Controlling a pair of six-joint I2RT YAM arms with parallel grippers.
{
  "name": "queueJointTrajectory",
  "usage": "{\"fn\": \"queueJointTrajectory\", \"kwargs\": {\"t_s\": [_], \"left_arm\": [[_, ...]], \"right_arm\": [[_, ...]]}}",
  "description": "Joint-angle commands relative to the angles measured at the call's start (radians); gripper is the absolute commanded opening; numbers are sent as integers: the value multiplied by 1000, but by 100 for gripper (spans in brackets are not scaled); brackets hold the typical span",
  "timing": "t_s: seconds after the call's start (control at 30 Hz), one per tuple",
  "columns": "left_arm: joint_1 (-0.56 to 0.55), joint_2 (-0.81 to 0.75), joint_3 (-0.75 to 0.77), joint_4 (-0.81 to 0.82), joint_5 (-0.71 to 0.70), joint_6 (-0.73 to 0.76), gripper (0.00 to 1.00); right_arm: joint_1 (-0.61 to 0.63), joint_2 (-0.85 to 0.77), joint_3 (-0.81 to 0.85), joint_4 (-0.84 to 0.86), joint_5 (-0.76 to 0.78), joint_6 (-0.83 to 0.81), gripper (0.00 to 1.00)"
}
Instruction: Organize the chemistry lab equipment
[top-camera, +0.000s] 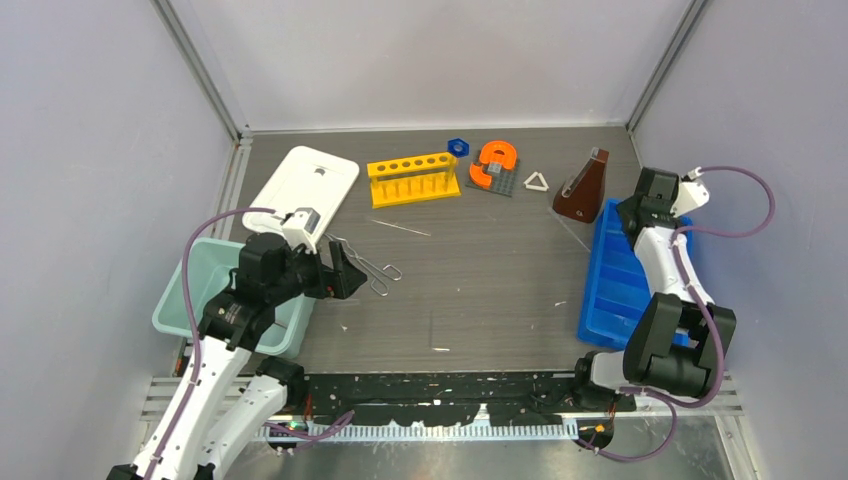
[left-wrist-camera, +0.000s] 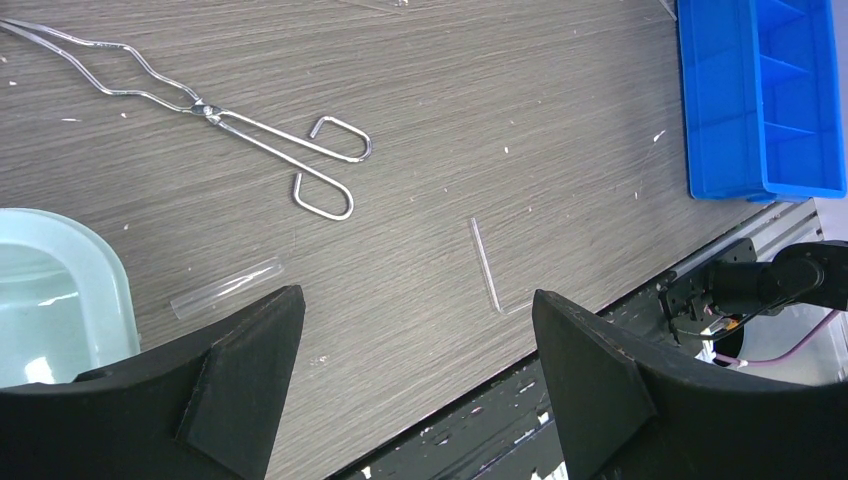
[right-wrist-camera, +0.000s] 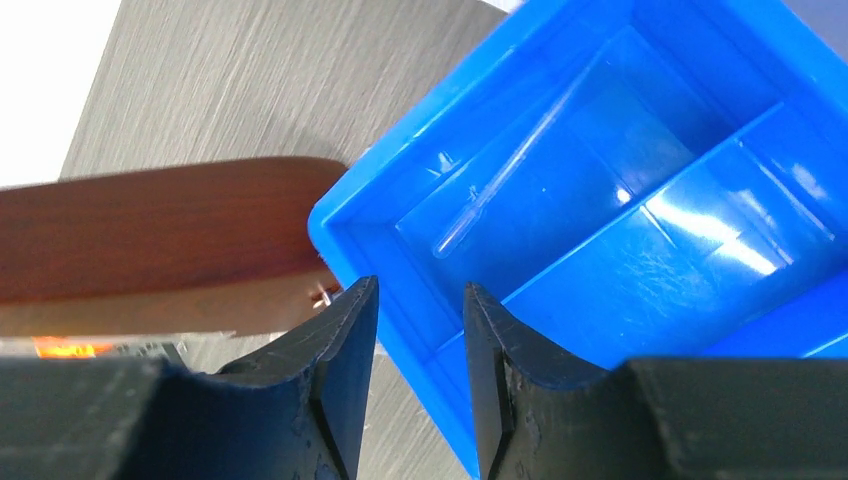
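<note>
A clear pipette lies at an angle below my right gripper, to its left in the top view. Next, I will cross the blue tray's edge, turn and lower onto the pipette's stem (top-camera: 572, 233).
My left gripper (top-camera: 348, 274) hangs open and empty over the table, right beside the wire metal tongs (left-wrist-camera: 222, 116). A clear tube (left-wrist-camera: 228, 287) and a thin clear rod (left-wrist-camera: 484, 262) lie below it on the wood. My right gripper (right-wrist-camera: 420, 300) is open with nothing between its pads, over the far corner of the blue tray (right-wrist-camera: 400, 165). A clear tube (right-wrist-camera: 500, 185) lies in that tray's end compartment. The brown metronome (top-camera: 583, 188) stands just left of the corner. The yellow rack (top-camera: 413, 178), blue hexagonal piece (top-camera: 458, 147) and white triangle (top-camera: 537, 181) sit at the back.
A teal bin (top-camera: 205, 300) sits at the near left under my left arm, and a white tray (top-camera: 305, 185) lies behind it. The orange horseshoe piece (top-camera: 495, 163) on its grey base stands between the rack and the triangle. Another thin rod (top-camera: 398, 228) lies mid-table.
</note>
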Motion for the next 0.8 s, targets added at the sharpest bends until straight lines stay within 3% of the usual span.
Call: {"fn": "queueJointTrajectory", "kwargs": {"t_s": [0.0, 0.2, 0.4, 0.5, 0.77], "left_arm": [[-3, -9, -3, 20, 13, 8, 88], [-3, -13, -3, 21, 19, 6, 87], [-3, -21, -4, 21, 19, 6, 87], [-3, -23, -4, 22, 19, 6, 87], [-3, -33, -3, 20, 11, 8, 88]], "right_arm": [[60, -42, 48, 67, -22, -191, 44], [257, -15, 42, 136, -62, -625, 44], [351, 84, 104, 61, -163, -816, 40], [359, 154, 148, -5, -170, -867, 34], [363, 297, 189, -42, -138, -1040, 30]]}}
